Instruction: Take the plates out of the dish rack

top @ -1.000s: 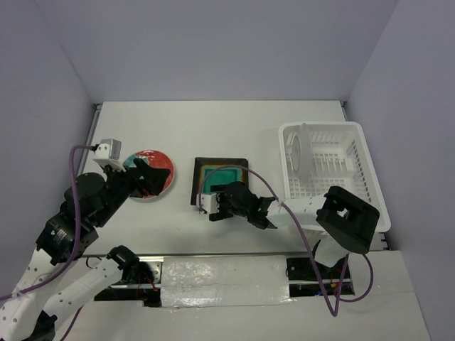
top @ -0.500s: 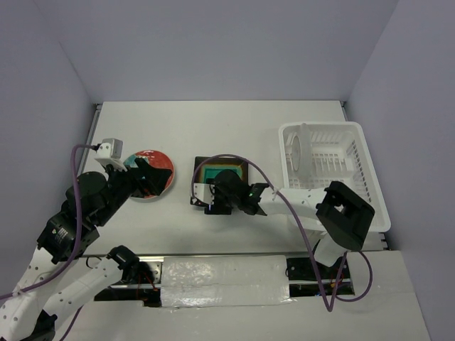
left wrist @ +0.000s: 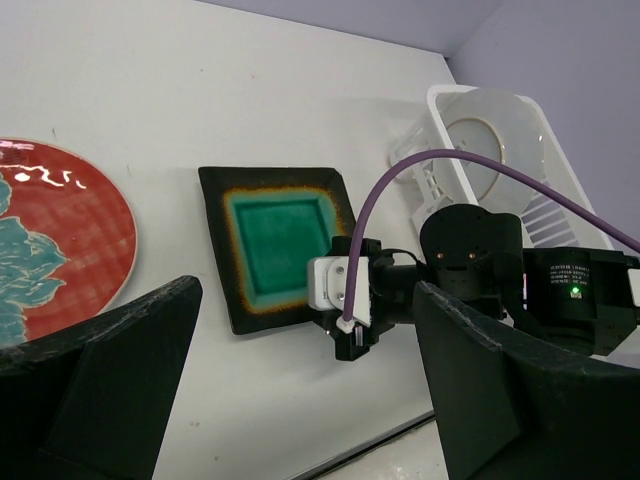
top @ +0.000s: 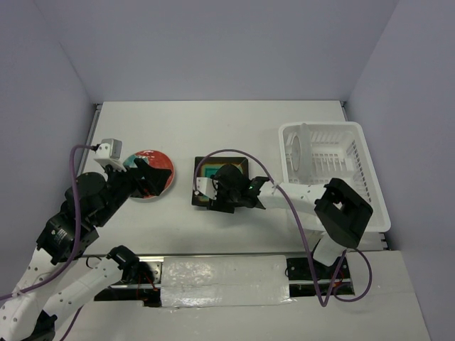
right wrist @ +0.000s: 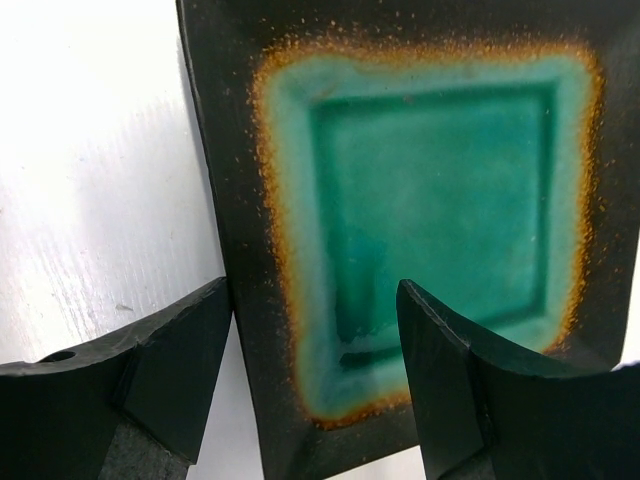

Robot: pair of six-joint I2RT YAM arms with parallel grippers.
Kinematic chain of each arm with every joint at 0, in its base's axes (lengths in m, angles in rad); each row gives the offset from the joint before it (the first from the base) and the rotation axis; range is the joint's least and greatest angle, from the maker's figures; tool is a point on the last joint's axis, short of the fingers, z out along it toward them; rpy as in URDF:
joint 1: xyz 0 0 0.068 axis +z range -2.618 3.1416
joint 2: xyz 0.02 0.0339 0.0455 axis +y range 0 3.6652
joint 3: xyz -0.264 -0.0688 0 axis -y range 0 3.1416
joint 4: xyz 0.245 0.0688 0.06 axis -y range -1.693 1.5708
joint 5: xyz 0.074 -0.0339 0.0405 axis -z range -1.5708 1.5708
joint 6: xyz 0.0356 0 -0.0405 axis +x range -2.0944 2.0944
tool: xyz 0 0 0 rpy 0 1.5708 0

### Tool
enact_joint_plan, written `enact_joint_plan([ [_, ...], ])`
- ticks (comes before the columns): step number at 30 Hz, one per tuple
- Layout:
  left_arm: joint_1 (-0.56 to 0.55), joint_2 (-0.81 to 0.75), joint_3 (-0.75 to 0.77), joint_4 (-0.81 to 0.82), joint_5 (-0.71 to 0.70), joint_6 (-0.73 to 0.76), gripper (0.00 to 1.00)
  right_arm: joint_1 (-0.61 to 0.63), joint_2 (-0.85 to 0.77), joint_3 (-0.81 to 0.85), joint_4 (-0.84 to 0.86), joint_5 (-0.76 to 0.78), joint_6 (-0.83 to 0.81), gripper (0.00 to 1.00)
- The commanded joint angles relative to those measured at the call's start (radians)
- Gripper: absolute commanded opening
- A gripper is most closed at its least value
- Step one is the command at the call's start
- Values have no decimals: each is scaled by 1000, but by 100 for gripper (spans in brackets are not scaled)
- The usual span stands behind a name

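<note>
The upright plate is the only one in the rack. My right gripper needs to move up off the square plate (top: 213, 172), then outward and to the right in the top view, onto the upright plate's rim (top: 306, 148).
A square black-rimmed teal plate (top: 213, 172) (left wrist: 272, 240) (right wrist: 440, 190) lies flat on the table's middle. My right gripper (top: 214, 195) (right wrist: 315, 290) hangs open just above its near right corner, one finger over the table, the other over the teal centre, gripping nothing. A round red plate (top: 151, 174) (left wrist: 60, 240) lies on the left. My left gripper (top: 146, 177) (left wrist: 305, 370) is open and empty over its near edge. The white dish rack (top: 370, 177) (left wrist: 575, 215) stands at the right with one round pale-backed plate (top: 297, 145) (left wrist: 490, 125) upright in it.
A purple cable (top: 234, 153) arcs over the square plate from the right wrist. The right arm's black elbow (top: 343, 212) overlaps the rack's near rim. The table's near edge runs just below both arms.
My right gripper has moved left and farther from the arms' bases, from beside the square plate's near right edge to over its near right corner. The left arm has stayed still.
</note>
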Motion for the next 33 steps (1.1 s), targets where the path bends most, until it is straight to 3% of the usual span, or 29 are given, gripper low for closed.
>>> enact_joint_plan([
  [1,5,-16,4,26,3,-8,100,-13,-2,50,-18,0,20,73],
  [7,5,-28,7,18,2,-13,99,-15,11,59,-37,29,33,73],
  [14,5,-28,6,22,0,-11,100,-3,-49,74,-49,-72,65,73],
  [18,3,-5,-6,73,52,4,99,4,-54,225,-229,-195,155,74],
  [22,5,25,-40,145,114,8,99,8,-75,331,-317,-223,229,72],
  [24,5,30,-61,167,126,4,99,8,-139,348,-293,-139,256,71],
  [27,3,44,-98,214,160,5,99,-30,-259,364,-216,118,396,68],
  [30,5,71,-141,271,192,5,99,-150,-368,440,-267,333,607,56],
  [33,2,107,-186,341,235,10,98,-260,-495,434,-308,450,752,58],
])
